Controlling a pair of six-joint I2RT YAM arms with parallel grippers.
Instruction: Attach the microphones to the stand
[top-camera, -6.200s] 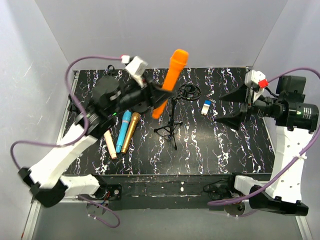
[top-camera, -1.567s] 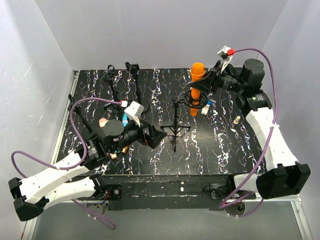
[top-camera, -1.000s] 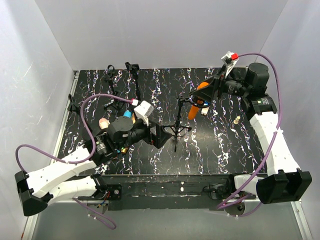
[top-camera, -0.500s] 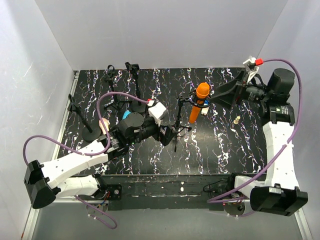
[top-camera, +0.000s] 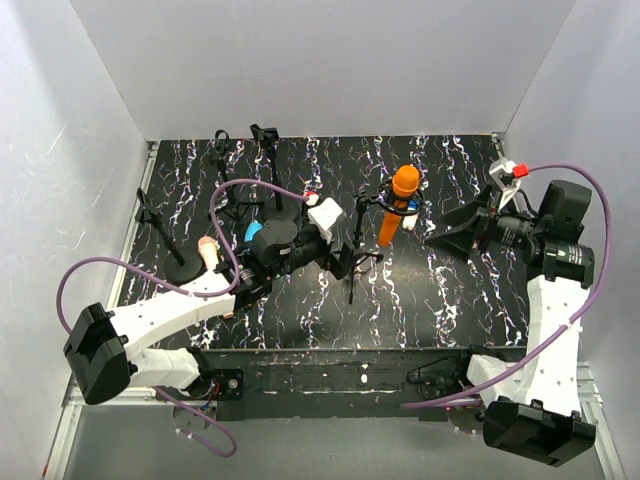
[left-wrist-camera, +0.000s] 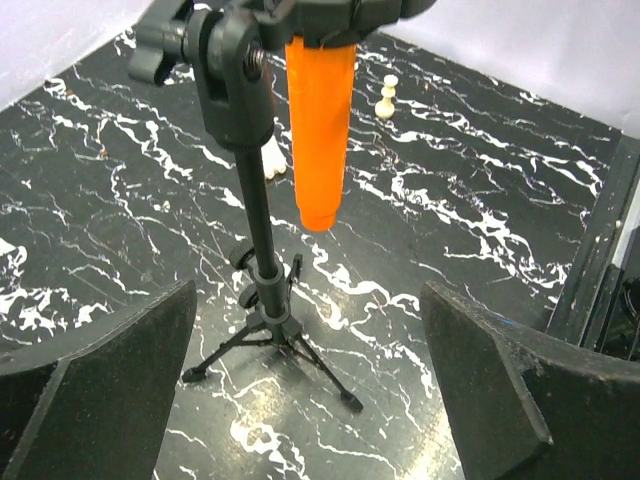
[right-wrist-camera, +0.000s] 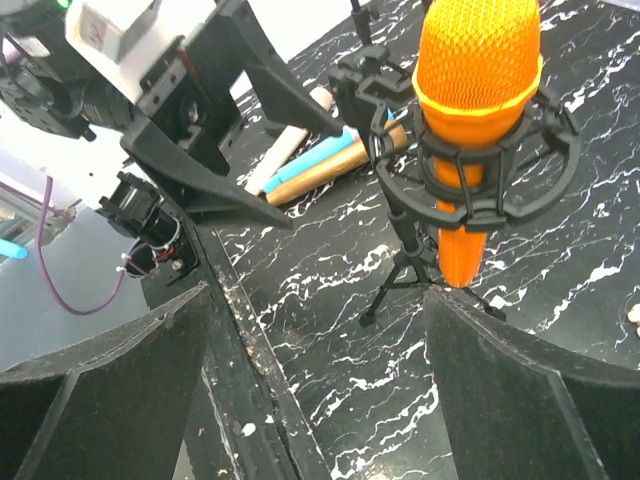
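Observation:
My left gripper is going to slide outward and to the right in the top view, around the stand's upper pole (top-camera: 358, 226), because the pole is bare below the mount's joint.
The orange microphone (top-camera: 400, 205) stands head-up in the black shock mount of the small tripod stand (top-camera: 352, 262). The right wrist view shows its mesh head (right-wrist-camera: 478, 70) ringed by the mount (right-wrist-camera: 470, 190). My left gripper (top-camera: 338, 258) is open just left of the stand, the stand's pole (left-wrist-camera: 262, 230) and the orange body (left-wrist-camera: 320, 130) ahead of its wide-apart fingers (left-wrist-camera: 100, 390). My right gripper (top-camera: 460, 232) is open, off to the right of the microphone and apart from it. Pink-beige (right-wrist-camera: 285, 140), light blue (right-wrist-camera: 310, 160) and gold-bronze (right-wrist-camera: 335, 170) microphones lie together on the table.
Several other black stands (top-camera: 225, 150) occupy the back left, one with a round base (top-camera: 182, 268). A small white piece (left-wrist-camera: 388, 92) lies beyond the orange microphone. The left arm covers most of the lying microphones in the top view. The table's front edge (right-wrist-camera: 240, 330) runs below my right gripper.
My right gripper has drawn back to the right, away from the orange microphone, which stays upright in the mount. The left arm has reached in toward the stand.

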